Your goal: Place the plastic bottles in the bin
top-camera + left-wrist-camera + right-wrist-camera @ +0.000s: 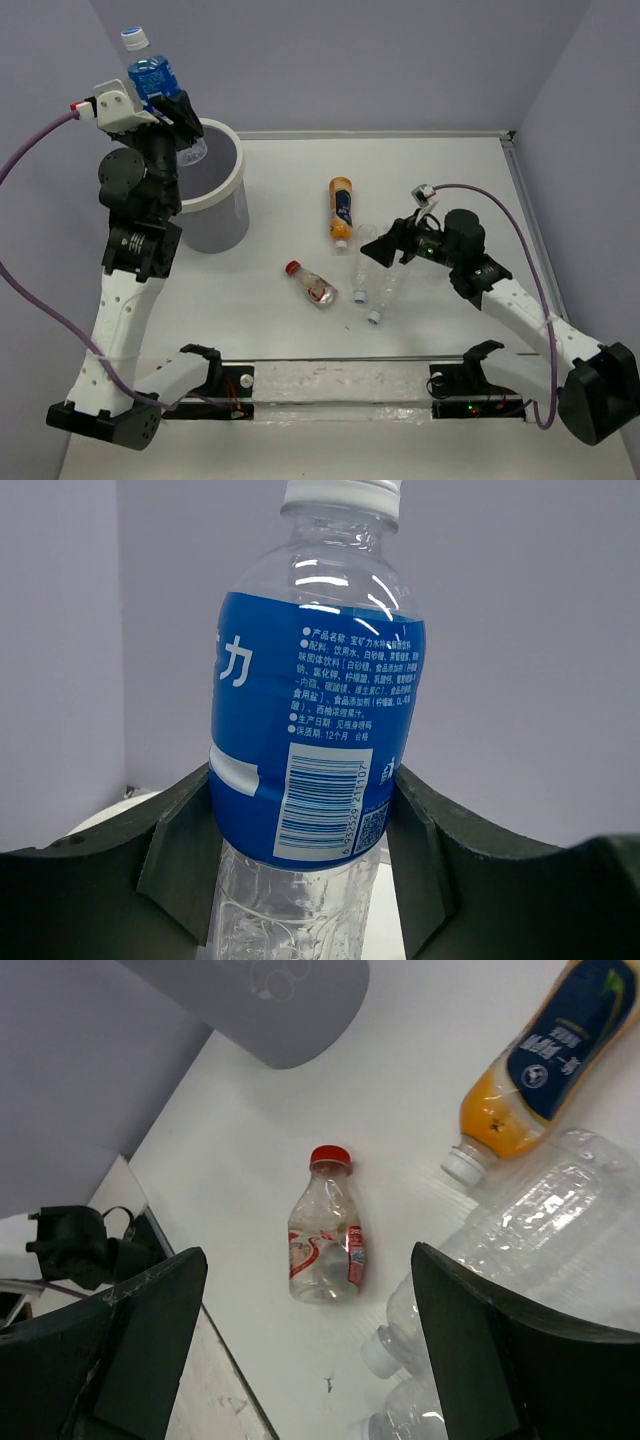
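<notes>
I should lower my left gripper next toward the bin's opening [212, 168] below it and let go of the bottle there, because the bottle is still above the bin's rim.
My left gripper [165, 110] is shut on a clear bottle with a blue label and pale cap [152, 75], held upright above the far-left rim of the bin [228, 190]. In the left wrist view the bottle [315, 750] fills the frame between the fingers [180, 855]. My right gripper [378, 250] is open above the table, over two clear crinkled bottles [380, 287]. The red-capped bottle [311, 284] and the orange-yellow bottle [341, 208] lie on the table. The right wrist view shows the red-capped bottle [325, 1230], the orange-yellow bottle [545, 1060] and the clear bottles [500, 1250].
The grey walls close in the table at the back and on both sides. A clear strip [330, 385] with the arm mounts runs along the near edge. The bin's side shows in the right wrist view [270, 1000].
</notes>
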Controlling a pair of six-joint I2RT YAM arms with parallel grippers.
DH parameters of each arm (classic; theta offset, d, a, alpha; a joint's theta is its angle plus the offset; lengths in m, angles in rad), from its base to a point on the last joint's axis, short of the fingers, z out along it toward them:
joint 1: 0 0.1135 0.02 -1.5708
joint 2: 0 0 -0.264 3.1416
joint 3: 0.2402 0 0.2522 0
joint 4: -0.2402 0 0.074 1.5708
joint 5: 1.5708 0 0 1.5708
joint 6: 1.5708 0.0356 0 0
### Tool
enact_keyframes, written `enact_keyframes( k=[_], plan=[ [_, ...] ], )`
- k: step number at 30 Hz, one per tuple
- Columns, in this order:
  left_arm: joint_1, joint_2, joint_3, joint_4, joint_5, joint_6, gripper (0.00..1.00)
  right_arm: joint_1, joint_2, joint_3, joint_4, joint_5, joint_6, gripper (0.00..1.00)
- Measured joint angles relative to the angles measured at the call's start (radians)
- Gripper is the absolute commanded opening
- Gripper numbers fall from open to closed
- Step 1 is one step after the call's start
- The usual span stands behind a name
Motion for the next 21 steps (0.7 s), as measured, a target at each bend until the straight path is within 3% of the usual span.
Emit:
enact_keyframes(
  k=[5, 9, 12, 13, 14, 21],
  plan=[
    [0.173, 0.101, -0.040, 0.048, -0.008, -0.078, 0.56, 0.187, 0.123, 0.129, -0.053, 0.097, -0.074, 0.89],
    [0.216, 0.191, -0.104, 0.065, -0.028, -0.096, 0.58, 0.344, 0.265, 0.281, -0.109, 0.193, -0.146, 0.95],
    [0.227, 0.204, -0.191, 0.089, -0.062, -0.098, 0.76, 0.425, 0.358, 0.369, -0.174, 0.262, -0.201, 0.98],
    [0.229, 0.204, -0.211, 0.092, -0.072, -0.098, 0.90, 0.465, 0.420, 0.418, -0.201, 0.293, -0.224, 0.98],
    [0.235, 0.203, -0.229, 0.098, -0.079, -0.101, 0.96, 0.487, 0.458, 0.450, -0.225, 0.312, -0.238, 0.98],
    [0.259, 0.182, -0.269, 0.132, -0.089, -0.117, 0.99, 0.603, 0.752, 0.624, -0.358, 0.467, -0.320, 0.97]
  ],
)
